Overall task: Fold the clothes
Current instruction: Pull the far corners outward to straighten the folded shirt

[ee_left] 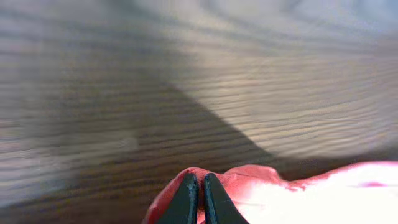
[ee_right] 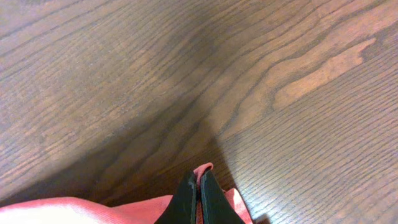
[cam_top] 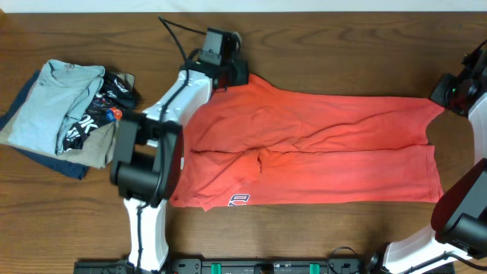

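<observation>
The shirt's far edge is unfolded, so the left gripper will come back next and let go of the shirt's corner over the shirt's rumpled fold, which lies back from the gripper.
The coral-red T-shirt lies spread lengthwise across the middle of the table, folded over on itself, with a small white-and-grey mark showing at its front left hem. My left gripper is shut on the shirt's far left corner; the left wrist view shows the red cloth pinched between the black fingers. My right gripper is shut on the far right corner; the right wrist view shows a red fold poking out between the fingers. The large chest graphic is hidden.
A pile of clothes lies at the left: a light blue-grey folded shirt, a black garment with white print, and tan and dark blue cloth beneath. The left arm stands over the shirt's left edge. Bare wooden table lies in front.
</observation>
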Motion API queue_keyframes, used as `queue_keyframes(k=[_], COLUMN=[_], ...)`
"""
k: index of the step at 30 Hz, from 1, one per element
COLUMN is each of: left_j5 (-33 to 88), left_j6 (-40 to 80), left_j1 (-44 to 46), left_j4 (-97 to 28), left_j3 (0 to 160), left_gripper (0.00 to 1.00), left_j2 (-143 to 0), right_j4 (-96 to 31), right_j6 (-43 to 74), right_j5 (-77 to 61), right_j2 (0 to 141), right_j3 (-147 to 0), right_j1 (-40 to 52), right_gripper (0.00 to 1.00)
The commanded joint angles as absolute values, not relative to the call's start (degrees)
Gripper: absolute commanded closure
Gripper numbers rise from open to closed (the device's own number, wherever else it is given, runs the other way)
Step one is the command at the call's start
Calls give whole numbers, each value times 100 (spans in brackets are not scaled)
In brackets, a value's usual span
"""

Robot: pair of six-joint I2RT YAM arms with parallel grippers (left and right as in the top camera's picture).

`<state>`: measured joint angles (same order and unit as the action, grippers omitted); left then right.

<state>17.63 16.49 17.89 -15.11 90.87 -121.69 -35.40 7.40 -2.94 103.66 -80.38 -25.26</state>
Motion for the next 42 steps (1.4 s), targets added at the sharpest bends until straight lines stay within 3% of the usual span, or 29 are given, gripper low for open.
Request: queue_keyframes(k=[1, 13, 19, 26, 35, 37, 38, 42], left_j5=[1730, 1728, 1728, 1730, 1730, 1660, 1540, 777], left_j6=[1664, 1656, 1662, 1990, 2344, 2342, 2344, 2349], left_j1=[1796, 1780, 1778, 1804, 2447, 2576, 2604, 2604], left_j4=[-1699, -3229, -3793, -5367, -6600, -6595, -6598, -6598], left_j3=[9282, 9275, 9275, 9275, 9096, 8962, 8917, 8803], left_gripper=[94, 94, 94, 94, 93, 85, 76, 69], left_j2=[-11863, -11625, -10704, -9548, -9354, -9356, -9358, -9367], right_j4=[-3559, -3706, -3811, -4160, -4536, -4569, -4576, -4613], right_j6=[762, 764, 764, 766, 766, 766, 766, 764], right_j5=[-237, 235, 121, 123, 123, 123, 123, 126], right_j2=[10394, 10394, 10394, 10394, 10394, 10394, 10394, 10394], right_j3=[-8053, -8051, -8051, -8051, -8051, -8051, -8051, -8051], right_j1=[-2464, -2495, -2622, -2624, -2624, -2624, -2624, -2624], right_gripper=[99, 99, 99, 99, 99, 99, 99, 99])
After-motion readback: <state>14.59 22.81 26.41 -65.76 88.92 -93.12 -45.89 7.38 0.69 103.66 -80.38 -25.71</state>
